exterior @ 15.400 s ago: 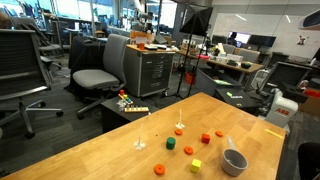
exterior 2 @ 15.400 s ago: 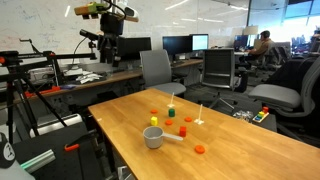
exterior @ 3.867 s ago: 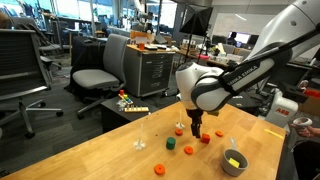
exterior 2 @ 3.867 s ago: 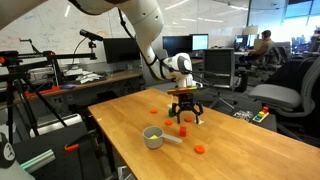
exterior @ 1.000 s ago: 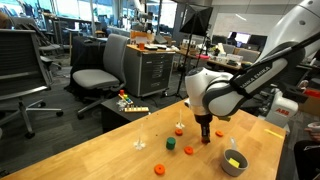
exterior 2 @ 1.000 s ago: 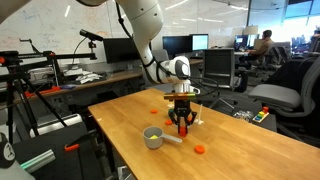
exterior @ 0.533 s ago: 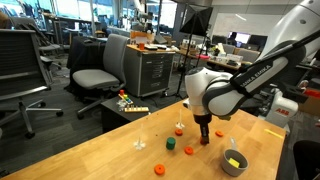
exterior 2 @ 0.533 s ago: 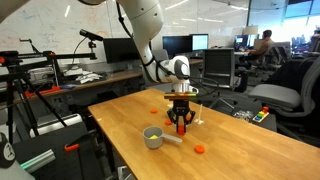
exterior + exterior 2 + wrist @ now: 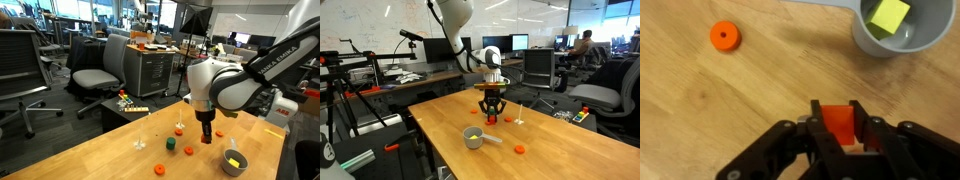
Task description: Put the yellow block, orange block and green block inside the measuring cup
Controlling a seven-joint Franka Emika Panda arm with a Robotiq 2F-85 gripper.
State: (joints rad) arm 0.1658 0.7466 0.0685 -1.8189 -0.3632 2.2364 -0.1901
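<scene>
My gripper raises the red-orange block next, as it is low and short of the grey measuring cup. My gripper then brings it over the measuring cup's opening [image 9: 235,159] [image 9: 904,18].
My gripper [image 9: 840,125] is shut on the red-orange block [image 9: 839,121], which shows between the jaws in the wrist view. In both exterior views the gripper [image 9: 207,137] [image 9: 491,117] hangs just above the tabletop with the block [image 9: 207,139] at its tips. The grey measuring cup [image 9: 236,166] [image 9: 470,140] [image 9: 868,40] stands a short way off, and the yellow block [image 9: 235,160] [image 9: 888,15] lies inside it. The green block [image 9: 170,144] rests on the table on the far side of the gripper from the cup.
Paler orange pieces lie scattered on the wooden table [image 9: 100,160]: one [image 9: 188,151] by the green block, one [image 9: 159,169] nearer the front, and a flat disc [image 9: 519,149] [image 9: 725,36]. Office chairs and desks stand beyond the table.
The gripper has come down and across, and closed on the orange block. The yellow block has gone from the table into the cup; the cup and the other pieces have stayed put.
</scene>
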